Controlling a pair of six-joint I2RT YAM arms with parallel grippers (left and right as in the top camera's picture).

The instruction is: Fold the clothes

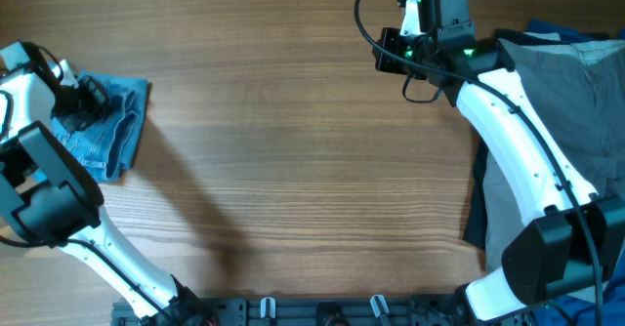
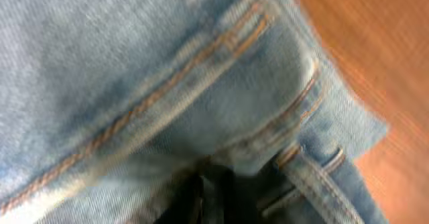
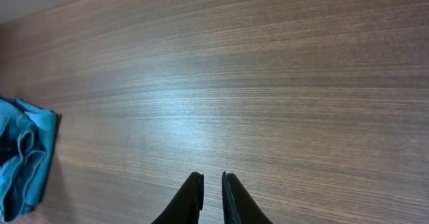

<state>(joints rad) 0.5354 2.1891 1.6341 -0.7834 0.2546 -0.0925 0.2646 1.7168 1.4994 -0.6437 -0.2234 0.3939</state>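
Note:
The unfolded clothes are piled there, so my right gripper will move up and back toward the grey garment [image 1: 574, 100] and open its empty fingers.
A folded pair of light blue jeans [image 1: 115, 131] lies at the table's far left. My left gripper [image 1: 86, 97] rests on top of it. In the left wrist view denim with orange seams and a belt loop [image 2: 201, 83] fills the frame, and my dark fingers [image 2: 209, 198] are buried in the cloth, close together with fabric pinched between them. My right gripper [image 1: 389, 53] hovers over bare wood at the back right. Its fingers [image 3: 211, 190] are almost touching and hold nothing. The jeans also show at the left edge of the right wrist view [image 3: 23, 153].
A pile of unfolded clothes lies at the right edge: a grey garment [image 1: 566, 92] on top and dark blue cloth [image 1: 479, 204] below it, partly under my right arm. The wooden table [image 1: 303, 170] spans the middle.

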